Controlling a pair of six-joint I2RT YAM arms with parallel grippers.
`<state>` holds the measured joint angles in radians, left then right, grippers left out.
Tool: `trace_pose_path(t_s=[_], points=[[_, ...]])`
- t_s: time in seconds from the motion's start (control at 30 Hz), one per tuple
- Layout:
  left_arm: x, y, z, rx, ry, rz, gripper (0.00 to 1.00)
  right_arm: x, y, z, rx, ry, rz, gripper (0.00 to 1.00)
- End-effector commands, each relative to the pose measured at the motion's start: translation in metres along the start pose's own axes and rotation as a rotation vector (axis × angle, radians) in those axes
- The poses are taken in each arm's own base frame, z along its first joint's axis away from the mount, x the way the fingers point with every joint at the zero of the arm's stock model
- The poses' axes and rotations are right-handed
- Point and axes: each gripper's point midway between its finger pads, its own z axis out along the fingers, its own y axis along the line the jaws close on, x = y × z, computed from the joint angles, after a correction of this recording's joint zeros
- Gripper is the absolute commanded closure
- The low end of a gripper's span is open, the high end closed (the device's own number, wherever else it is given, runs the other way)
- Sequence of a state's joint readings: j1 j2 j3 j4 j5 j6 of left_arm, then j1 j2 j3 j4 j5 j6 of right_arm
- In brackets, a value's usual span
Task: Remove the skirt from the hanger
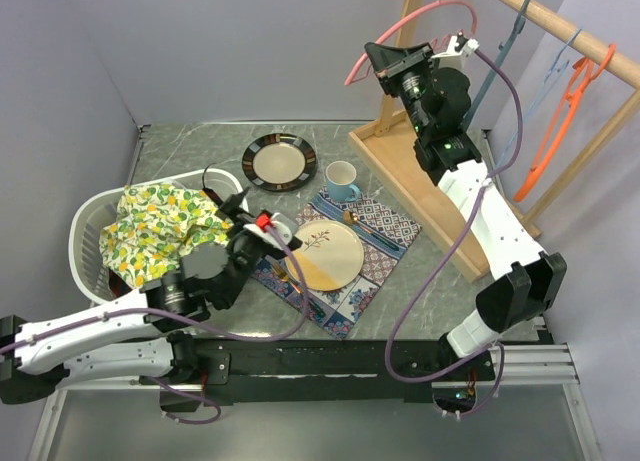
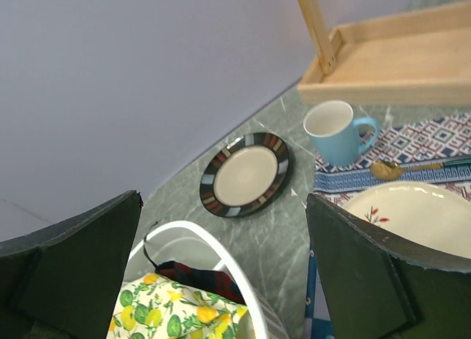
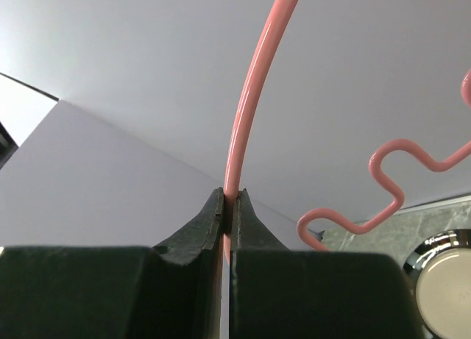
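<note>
The bare hanger will go next with my right gripper to the right in the top view, toward the rack's wooden rod, and I will release it there.
The lemon-print skirt [image 1: 160, 226] lies bunched in the white laundry basket [image 1: 85, 226] at the left; it also shows in the left wrist view [image 2: 176, 309]. The pink hanger [image 1: 400, 31] is bare and held high at the back. My right gripper [image 1: 385, 61] is shut on the pink hanger's wire [image 3: 243, 126], with the jaws pinching it. My left gripper [image 1: 250, 216] is open and empty, well above the basket's right rim [image 2: 221, 258].
A dark red plaid cloth [image 2: 199, 279] lies under the skirt. A striped plate [image 1: 279, 162], blue mug [image 1: 341, 180], gold spoon [image 1: 352, 217] and cream plate [image 1: 324, 253] on a patterned mat sit mid-table. The wooden rack [image 1: 560, 26] holds blue-grey, pale blue and orange hangers [image 1: 555, 121].
</note>
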<state>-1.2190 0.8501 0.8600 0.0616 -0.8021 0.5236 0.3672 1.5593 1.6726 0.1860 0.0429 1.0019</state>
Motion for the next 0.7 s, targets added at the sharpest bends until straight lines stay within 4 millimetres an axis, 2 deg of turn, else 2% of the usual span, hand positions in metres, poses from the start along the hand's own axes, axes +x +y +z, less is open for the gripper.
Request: trace_pose_path(t_s=[0.0,0.27,0.33,0.43,0.67], points=[[-0.014,0.018,-0.008,-0.042,-0.069,-0.056,0.01,-0.035,0.036,0.006,-0.126,-0.07,0.04,1.0],[-0.019,0.034,-0.017,-0.067,-0.097,-0.084,0.01,-0.052,0.03,0.014,-0.116,-0.101,0.066,1.0],[-0.02,0.034,-0.018,-0.062,-0.104,-0.092,0.01,-0.052,0.024,0.018,-0.111,-0.094,0.065,1.0],[-0.018,0.034,-0.018,-0.064,-0.096,-0.084,0.01,-0.048,0.027,0.021,-0.136,-0.071,0.055,1.0],[-0.015,0.031,-0.016,-0.062,-0.081,-0.069,0.01,-0.058,0.031,0.018,-0.13,-0.11,0.048,1.0]])
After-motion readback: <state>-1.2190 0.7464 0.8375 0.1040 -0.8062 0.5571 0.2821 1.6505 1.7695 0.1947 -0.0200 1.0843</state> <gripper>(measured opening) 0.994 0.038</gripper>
